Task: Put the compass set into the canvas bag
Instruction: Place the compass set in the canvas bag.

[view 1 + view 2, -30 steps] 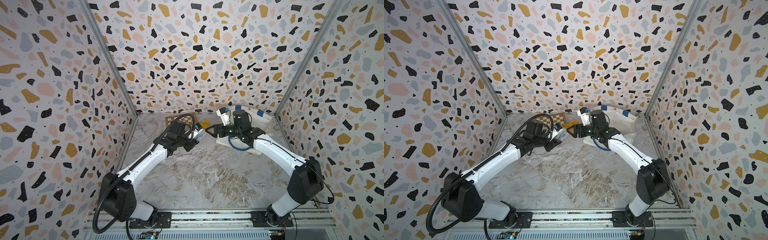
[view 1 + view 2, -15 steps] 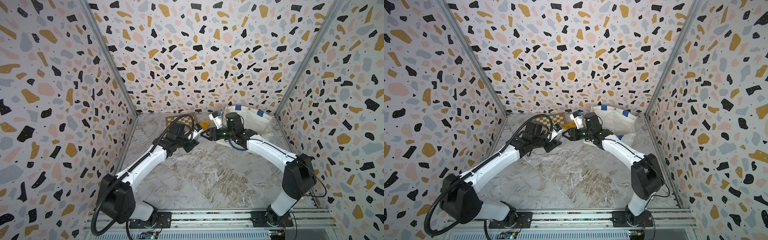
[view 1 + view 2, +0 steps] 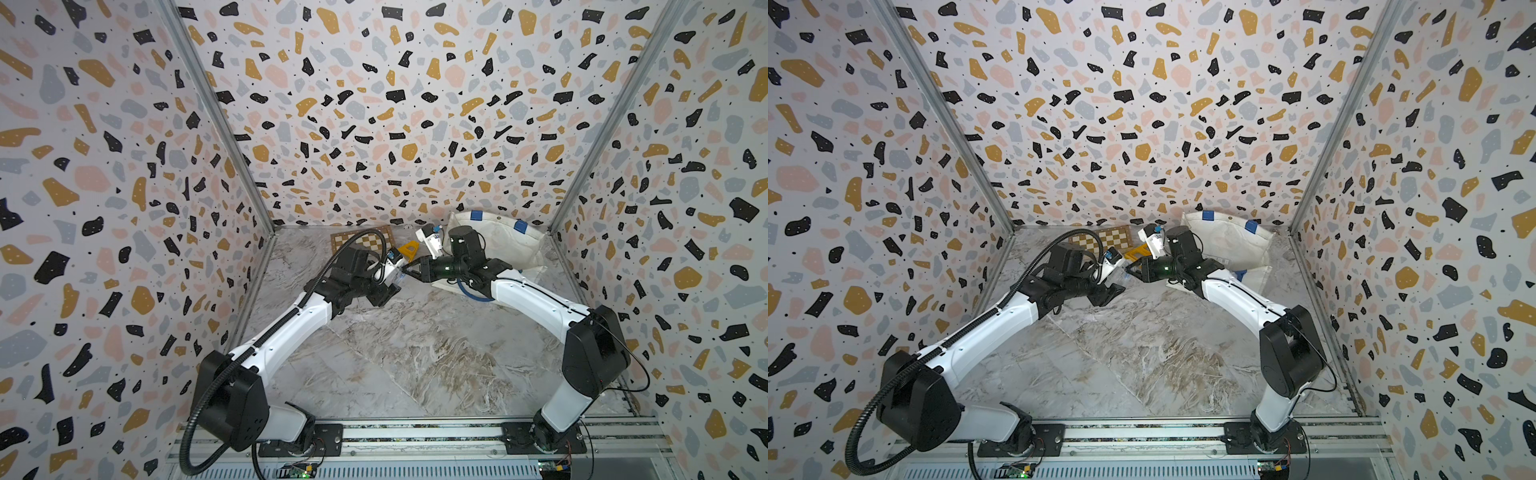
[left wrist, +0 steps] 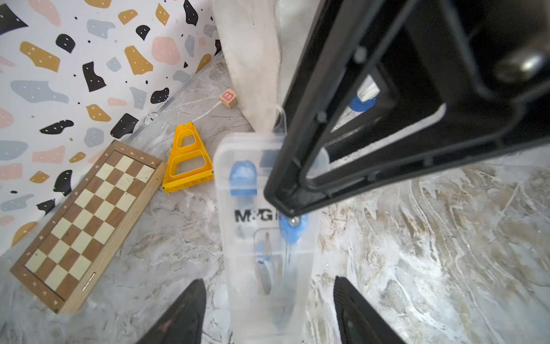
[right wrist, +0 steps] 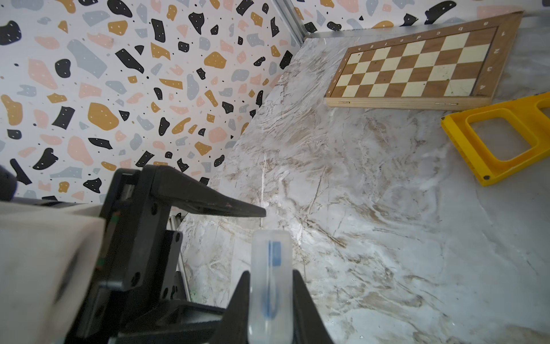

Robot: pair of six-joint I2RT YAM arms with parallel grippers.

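Observation:
The left gripper's fingers are open around the compass set, so my right gripper will move away from them, over the canvas bag's opening (image 3: 508,244), and release the set.
The compass set (image 4: 268,238) is a clear plastic case with blue parts inside, held above the floor between the two arms. My right gripper (image 5: 271,272) is shut on one end of the case (image 5: 270,262), with both fingers pressed against its sides. My left gripper (image 4: 268,281) is open around the other end, with a gap on each side between fingers and case. In both top views the grippers meet tip to tip (image 3: 401,276) (image 3: 1126,271). The white canvas bag (image 3: 503,245) (image 3: 1225,241) with blue tabs lies at the back right, behind the right arm.
A wooden chessboard (image 3: 361,241) (image 5: 416,68) lies against the back wall. A yellow triangular frame (image 4: 187,160) (image 5: 500,137) lies beside it. A small letter block (image 4: 228,98) sits by the bag's edge (image 4: 253,59). A blue handle loop (image 3: 473,293) lies under the right arm.
The right arm reached left to the case and closed its jaws on it. The left gripper, which held the case, has opened off it.

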